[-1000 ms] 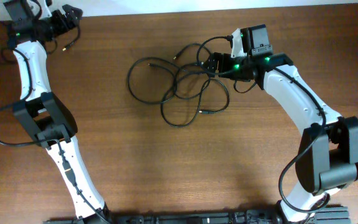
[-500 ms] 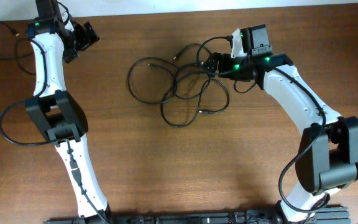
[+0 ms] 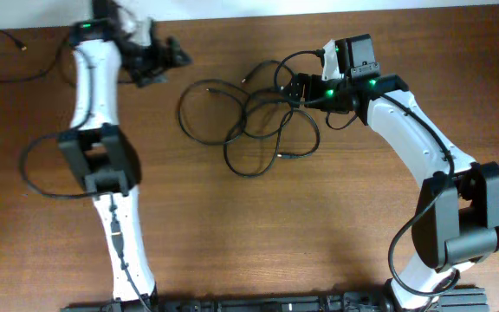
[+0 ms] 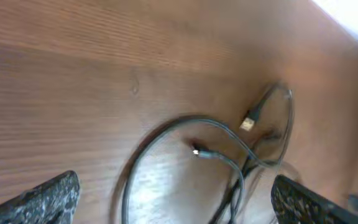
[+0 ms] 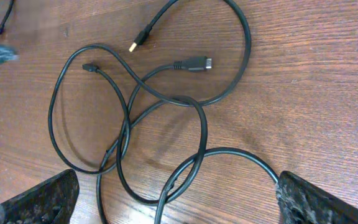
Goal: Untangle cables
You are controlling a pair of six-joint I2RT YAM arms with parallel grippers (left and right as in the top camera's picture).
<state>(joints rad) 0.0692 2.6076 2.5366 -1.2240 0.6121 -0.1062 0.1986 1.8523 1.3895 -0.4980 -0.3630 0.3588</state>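
I need to move my right gripper back toward my base and down onto the black cable's near loop [image 3: 268, 166], beside a plug.
The cables [image 3: 249, 117] are thin black cords lying in a loose tangle of overlapping loops at the table's centre back. My left gripper [image 3: 163, 62] is open and empty, hovering left of the tangle. The left wrist view shows its fingers [image 4: 176, 205] wide apart above a cord loop [image 4: 166, 134] and a light plug end [image 4: 247, 123]. My right gripper [image 3: 295, 87] is open over the tangle's right edge. The right wrist view shows its fingers [image 5: 179, 202] spread above crossed loops [image 5: 191, 112], with a gold-tipped plug [image 5: 140, 38] and a black plug [image 5: 194, 64] lying free.
Another thin black cord with a small plug end [image 3: 22, 48] lies apart at the far left back corner. The table's back edge [image 3: 232, 13] runs close behind the tangle. Thick black wires hang beside both arms.
My left arm has swung right from the far left back corner, bringing its gripper close to the tangle's left side. The right arm and the cables have not moved.
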